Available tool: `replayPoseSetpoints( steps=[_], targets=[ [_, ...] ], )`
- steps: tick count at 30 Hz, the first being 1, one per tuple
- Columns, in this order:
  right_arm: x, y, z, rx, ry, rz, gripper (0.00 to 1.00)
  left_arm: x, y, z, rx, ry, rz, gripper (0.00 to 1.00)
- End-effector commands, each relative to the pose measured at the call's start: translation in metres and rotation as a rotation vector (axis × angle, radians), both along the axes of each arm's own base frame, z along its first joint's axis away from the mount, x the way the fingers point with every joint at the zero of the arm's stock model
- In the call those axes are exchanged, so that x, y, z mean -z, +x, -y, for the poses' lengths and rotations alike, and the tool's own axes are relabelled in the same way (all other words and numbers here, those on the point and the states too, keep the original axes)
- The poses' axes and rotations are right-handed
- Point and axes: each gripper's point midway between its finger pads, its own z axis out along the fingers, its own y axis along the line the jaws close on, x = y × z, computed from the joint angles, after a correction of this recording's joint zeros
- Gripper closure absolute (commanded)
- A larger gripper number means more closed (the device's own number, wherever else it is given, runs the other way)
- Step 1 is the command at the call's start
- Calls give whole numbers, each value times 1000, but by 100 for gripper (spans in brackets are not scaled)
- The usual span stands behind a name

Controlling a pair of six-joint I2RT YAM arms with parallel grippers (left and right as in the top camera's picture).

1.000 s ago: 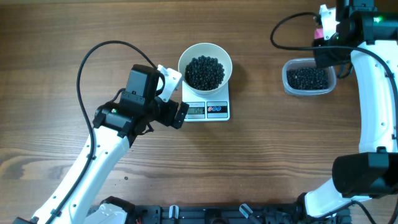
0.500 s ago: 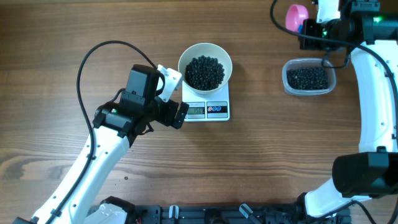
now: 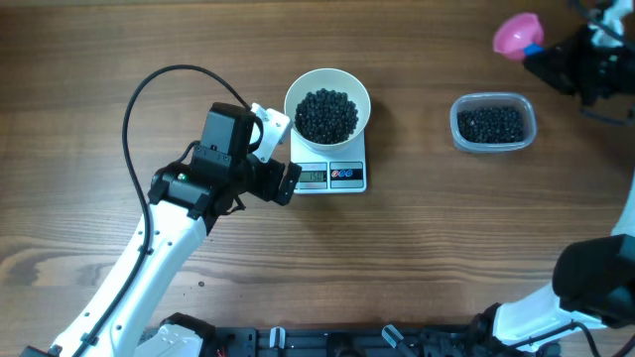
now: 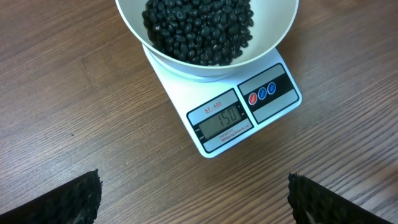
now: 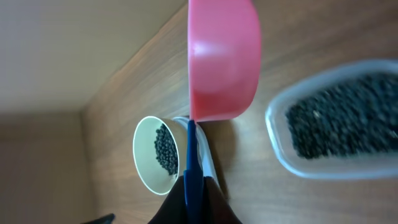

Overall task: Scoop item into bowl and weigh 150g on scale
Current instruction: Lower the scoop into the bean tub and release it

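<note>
I need to bring the pink scoop back to the tub with my right gripper next and lower it onto the black beans (image 3: 492, 125) (image 5: 346, 117), because the scale already shows the target weight.
The white bowl (image 3: 295, 91) holds a heap of the black beans (image 3: 326, 114) and stands on the white scale (image 3: 342, 177). In the left wrist view the scale (image 4: 273, 102) shows 150 on its display, under the bowl (image 4: 277, 31) and the beans (image 4: 199, 28). My left gripper (image 3: 281, 151) is open beside the scale's left edge, with only bare table between its fingertips (image 4: 81, 196). My right gripper (image 3: 548, 58) is shut on the blue handle (image 5: 193, 168) of a pink scoop (image 3: 516, 35), high at the far right, beyond the tub. The scoop's inside is empty.
A clear plastic tub (image 3: 492, 123) with more black beans sits right of the scale, and shows as the tub (image 5: 348, 124) in the right wrist view. A black cable (image 3: 149, 84) loops over the left arm. The table's far edge runs close behind the scoop.
My right arm has turned the pink scoop beyond the tub, so that it now points left, with the gripper to its right. The left arm, bowl and scale have not moved.
</note>
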Motion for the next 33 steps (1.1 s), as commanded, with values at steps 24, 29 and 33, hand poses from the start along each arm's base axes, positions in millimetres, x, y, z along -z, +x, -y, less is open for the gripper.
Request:
replayPoseSetpoints(
  steps=[24, 29, 33],
  targets=[
    [87, -39, 28, 358, 97, -442, 96, -1, 0, -3, 1, 9, 11, 0],
    [111, -35, 9, 352, 151, -470, 96, -1, 0, -3, 1, 9, 11, 0],
    [127, -32, -4, 370, 179, -496, 96, -1, 0, -3, 1, 9, 11, 0]
  ],
)
